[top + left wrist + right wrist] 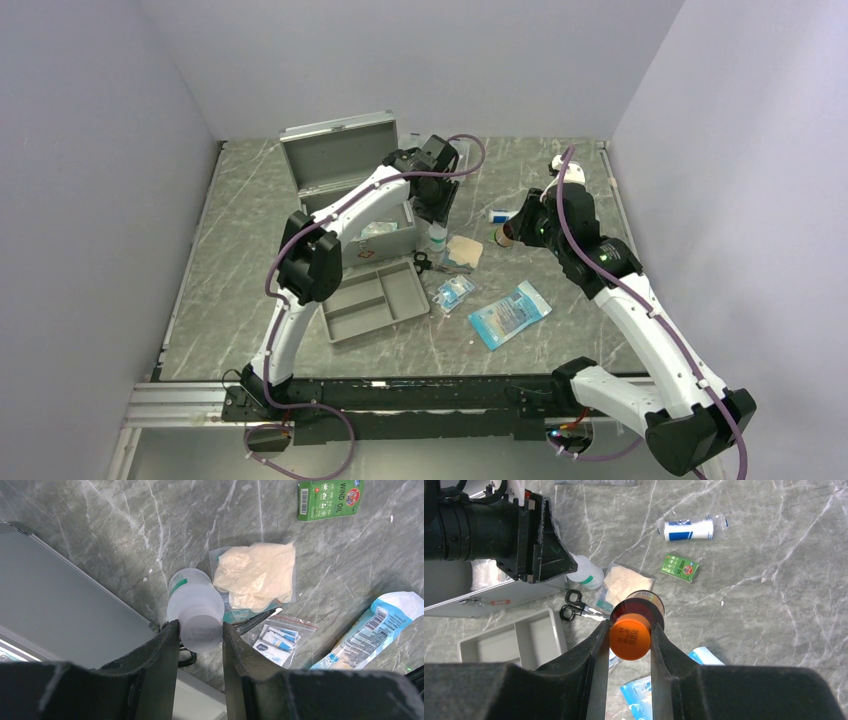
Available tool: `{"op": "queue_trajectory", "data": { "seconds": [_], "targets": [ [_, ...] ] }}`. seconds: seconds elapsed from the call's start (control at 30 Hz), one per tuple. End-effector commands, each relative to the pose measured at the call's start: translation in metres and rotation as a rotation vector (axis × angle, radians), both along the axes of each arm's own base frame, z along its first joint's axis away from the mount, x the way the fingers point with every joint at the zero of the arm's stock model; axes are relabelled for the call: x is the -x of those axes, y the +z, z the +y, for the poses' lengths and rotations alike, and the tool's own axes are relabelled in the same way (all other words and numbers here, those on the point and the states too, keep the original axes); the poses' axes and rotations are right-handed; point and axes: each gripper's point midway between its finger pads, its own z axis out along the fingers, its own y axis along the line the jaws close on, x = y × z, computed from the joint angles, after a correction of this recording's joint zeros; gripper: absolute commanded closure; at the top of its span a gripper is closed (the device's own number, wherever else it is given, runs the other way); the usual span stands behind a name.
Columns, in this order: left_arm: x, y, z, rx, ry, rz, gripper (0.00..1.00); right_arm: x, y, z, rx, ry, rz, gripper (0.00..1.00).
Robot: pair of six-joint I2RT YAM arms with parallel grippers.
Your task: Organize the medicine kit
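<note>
The kit's open inside lies left in the top view. I'll lift the bottle in my left gripper over the kit's end, then lower and release it inside.
The grey metal medicine kit (345,195) stands open at the back left, its lid up; its front with the red mark shows in the right wrist view (479,600). My left gripper (437,210) (200,626) is shut on the white cap of a translucent white bottle (192,592) that stands upright just right of the kit. My right gripper (512,232) (630,627) is shut on the orange cap of a brown bottle (640,601), held right of the gloves and apart from the kit.
A shallow grey divided tray (375,300) lies in front of the kit. Scissors (428,263), beige gloves (465,250), a small zip bag (455,292), a blue packet (510,313), a small green box (680,567) and a wrapped roll (688,530) lie on the table.
</note>
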Motion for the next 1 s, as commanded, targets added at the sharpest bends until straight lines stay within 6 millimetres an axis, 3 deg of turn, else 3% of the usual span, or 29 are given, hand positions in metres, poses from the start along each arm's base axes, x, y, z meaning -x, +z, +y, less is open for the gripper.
{"op": "queue_trajectory", "data": {
  "seconds": [0.0,0.2,0.37,0.73,0.83,0.97],
  "targets": [
    [-0.004,0.028,-0.011,0.066,-0.035,-0.050,1.00,-0.005,0.023,0.003,-0.048,-0.001,-0.082,1.00],
    [0.000,0.080,-0.015,0.167,-0.052,-0.132,1.00,-0.003,0.034,-0.005,-0.025,-0.022,-0.107,1.00],
    [0.007,0.124,-0.006,0.212,-0.047,-0.209,1.00,-0.002,0.036,-0.006,-0.024,-0.027,-0.112,1.00],
    [0.027,0.220,0.056,0.316,0.048,-0.406,1.00,-0.005,0.029,0.002,-0.044,0.002,-0.092,1.00],
    [0.032,0.234,0.076,0.397,0.082,-0.419,1.00,-0.006,0.026,0.005,-0.053,0.010,-0.088,1.00],
    [0.034,0.231,0.100,0.453,0.134,-0.398,1.00,-0.007,0.022,0.010,-0.063,0.025,-0.077,1.00]
  ]
}}
